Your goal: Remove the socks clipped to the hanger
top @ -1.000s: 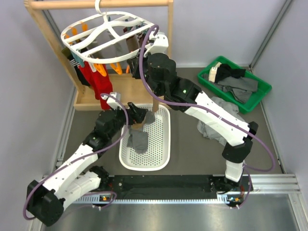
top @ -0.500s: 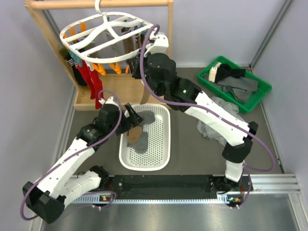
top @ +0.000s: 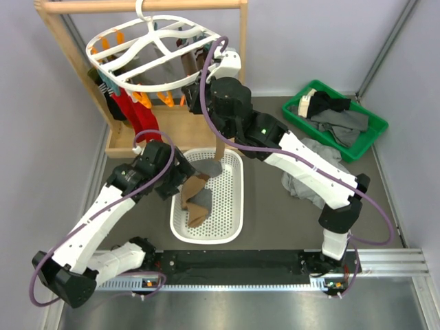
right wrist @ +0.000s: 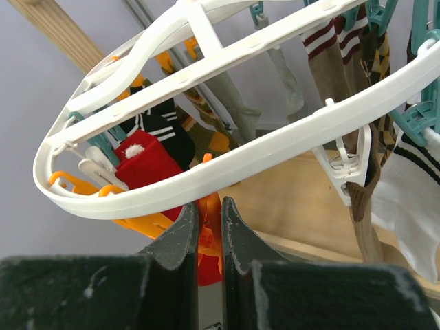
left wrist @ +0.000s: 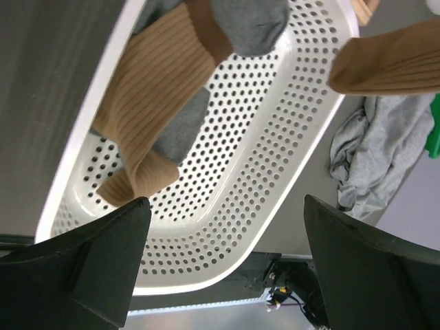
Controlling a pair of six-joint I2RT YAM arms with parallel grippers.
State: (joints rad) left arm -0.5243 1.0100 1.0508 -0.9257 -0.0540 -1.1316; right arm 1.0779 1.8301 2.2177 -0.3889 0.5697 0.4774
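The hanging tan sock's lower end [top: 218,152] hangs free over the tray [top: 230,206]. My left gripper needs to swing outward and to the right in the top view onto it next.
The white oval hanger [top: 155,85] hangs from the wooden rail with several socks clipped under it, among them a red sock [top: 130,110]. My right gripper [top: 194,96] reaches under the near rim. In the right wrist view it [right wrist: 208,204] is shut on an orange clip [right wrist: 210,220] just below the hanger's rim [right wrist: 275,148], with the red sock [right wrist: 148,165] behind. My left gripper [top: 180,177] stands open and empty [left wrist: 225,201] over the white tray [top: 230,206]. A tan sock [left wrist: 158,75] and a grey sock [left wrist: 251,24] lie in the tray.
Another tan sock [top: 220,146] hangs down over the tray's far end. A green bin [top: 371,137] with dark garments stands at the right back. A grey garment heap [top: 309,165] lies beside the right arm. The wooden stand [top: 137,7] fills the back left.
A tan sock has dropped into the tray onto the grey sock. My left gripper has drawn back to the left, still open. The right gripper has stayed shut at the clip.
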